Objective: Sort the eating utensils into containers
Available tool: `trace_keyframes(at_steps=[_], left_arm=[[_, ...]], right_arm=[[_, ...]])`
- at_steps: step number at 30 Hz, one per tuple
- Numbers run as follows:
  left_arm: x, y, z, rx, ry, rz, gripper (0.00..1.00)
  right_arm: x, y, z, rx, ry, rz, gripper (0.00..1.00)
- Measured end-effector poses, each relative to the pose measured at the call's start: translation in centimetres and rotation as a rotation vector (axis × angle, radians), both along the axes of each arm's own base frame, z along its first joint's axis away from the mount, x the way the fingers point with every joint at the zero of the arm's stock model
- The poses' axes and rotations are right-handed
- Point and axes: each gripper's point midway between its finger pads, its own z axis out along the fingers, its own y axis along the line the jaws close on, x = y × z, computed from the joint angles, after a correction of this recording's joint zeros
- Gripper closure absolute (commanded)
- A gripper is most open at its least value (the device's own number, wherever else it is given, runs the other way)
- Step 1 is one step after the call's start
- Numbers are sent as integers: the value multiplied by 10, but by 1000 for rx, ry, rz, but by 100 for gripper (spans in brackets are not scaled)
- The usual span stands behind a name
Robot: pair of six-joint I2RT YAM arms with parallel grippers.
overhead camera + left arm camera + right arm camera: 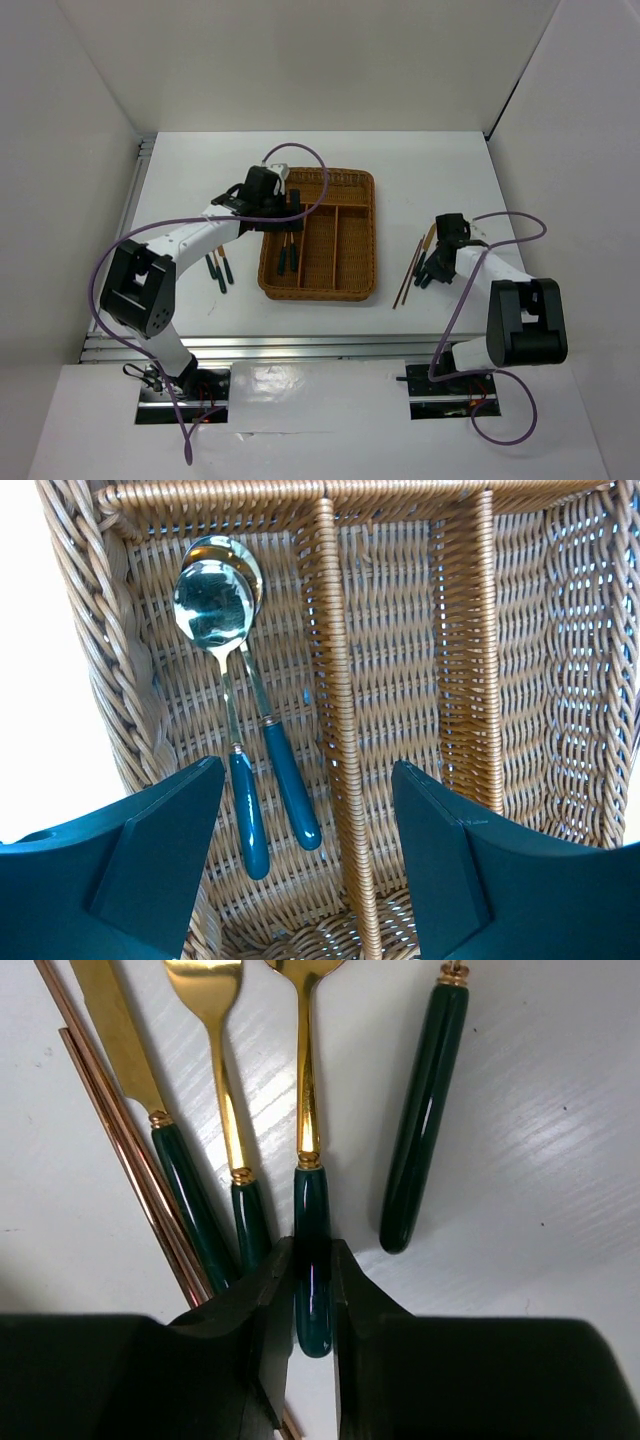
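Gold spoons lie in the tray's spoon slot, so my right gripper will next move up, to the left in the top view, then down over that slot and release.
The brown wicker tray [372, 235] lies mid-table. My left gripper [283, 205] hovers open over its left long slot, where two gold spoons with teal handles [250, 730] lie side by side; nothing is between its fingers [170, 840]. My right gripper [312, 1260] is down on the table to the right of the tray, its jaws closed on the teal handle of a gold-necked utensil [306, 1100] whose head is cut off by the frame. Beside it lie a knife [120, 1040], a fork [207, 1000], another teal handle [425, 1110] and reddish chopsticks [115, 1130].
Three more teal-handled utensils [220, 270] lie on the white table left of the tray. The tray's middle and right slots [400, 650] show bare wicker. White walls enclose the table on three sides. Purple cables [310, 175] loop over both arms.
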Motion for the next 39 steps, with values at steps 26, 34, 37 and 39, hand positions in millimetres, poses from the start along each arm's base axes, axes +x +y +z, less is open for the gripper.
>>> trace_keyframes(at_steps=[26, 34, 37, 39], left_arm=[[22, 52, 0, 10, 10, 138, 15], [27, 136, -10, -27, 44, 343, 15], [24, 140, -14, -40, 58, 349, 15], [24, 140, -14, -50, 56, 348, 15]], right_arm=[[57, 69, 174, 238, -467, 319, 100], [50, 180, 141, 347, -367, 602, 100], [49, 219, 131, 368, -331, 682, 100], [51, 241, 130, 380, -333, 723, 100]])
